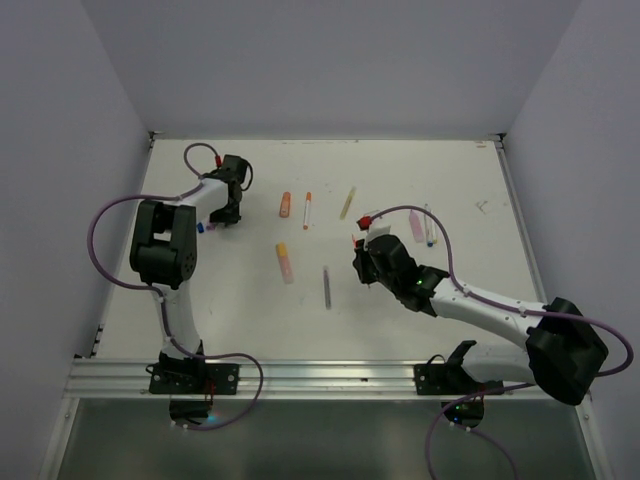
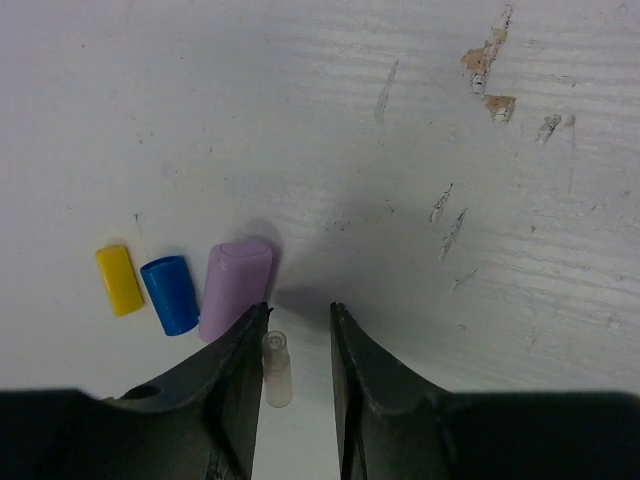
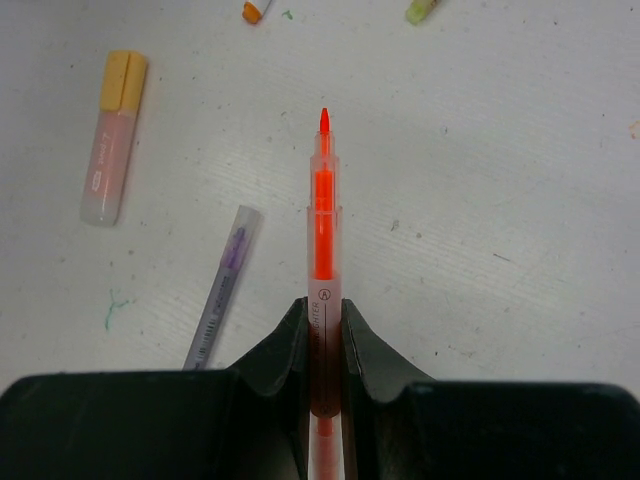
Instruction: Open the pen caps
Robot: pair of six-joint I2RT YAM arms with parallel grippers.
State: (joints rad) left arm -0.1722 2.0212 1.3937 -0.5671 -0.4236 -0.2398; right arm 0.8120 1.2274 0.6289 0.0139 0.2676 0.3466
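Observation:
The orange tip is bare, so the robot's right gripper will carry the orange highlighter pen [image 3: 323, 215] outward next, then down onto the table beside the pink pen.
In the left wrist view my left gripper [image 2: 300, 310] stands open just above the table. A small clear pen cap [image 2: 277, 368] lies between its jaws, against the left finger. Beside it lie a lilac cap [image 2: 235, 288], a blue cap [image 2: 169, 294] and a yellow cap [image 2: 119, 279]. My right gripper [image 3: 323, 305] is shut on an orange highlighter pen [image 3: 323, 215], whose bare tip points away. In the top view the left gripper [image 1: 228, 215] is at the far left and the right gripper [image 1: 362, 240] is right of centre.
More pens lie on the white table: a yellow-capped pink highlighter [image 1: 285, 262], a lilac-grey pen [image 1: 327, 287], two orange pens [image 1: 285, 204] [image 1: 307, 210], a yellow one [image 1: 347, 203], and a pink and a blue one [image 1: 417, 225] [image 1: 429, 225]. Walls enclose the table's far edge and both sides.

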